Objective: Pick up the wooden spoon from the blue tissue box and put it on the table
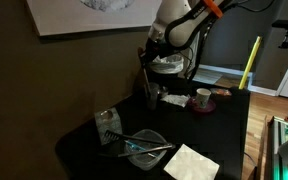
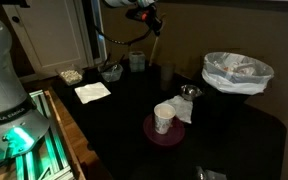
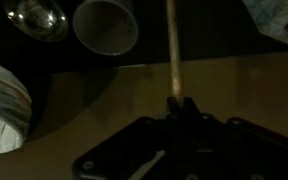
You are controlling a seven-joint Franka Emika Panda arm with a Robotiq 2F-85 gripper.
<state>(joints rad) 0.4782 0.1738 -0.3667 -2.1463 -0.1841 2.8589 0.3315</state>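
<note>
The bare part of the black table beside the flat white napkin is lower than my gripper and closer to my base. My gripper should next move down and back toward the napkin and let go of the spoon beside it.
My gripper point(image 1: 150, 55) is shut on the wooden spoon point(image 1: 147, 85) and holds it up in the air, hanging almost straight down over the far part of the black table point(image 1: 234, 140). In an exterior view the gripper point(image 2: 150, 18) is at the top with the spoon point(image 2: 157, 42) below it. In the wrist view the light handle point(image 3: 171, 50) runs away from the closed jaws point(image 3: 181, 103). The blue tissue box point(image 1: 107, 125) stands apart from the spoon, near the table's edge beside a glass bowl point(image 1: 144, 148).
A dark cup point(image 1: 155, 97) stands under the spoon. A red plate with a white cup point(image 2: 164, 120), a white napkin point(image 1: 191, 162), a bag-lined bin point(image 2: 236, 72) and a yellow-green rod point(image 1: 250, 62) are around. Metal utensils lie in the bowl.
</note>
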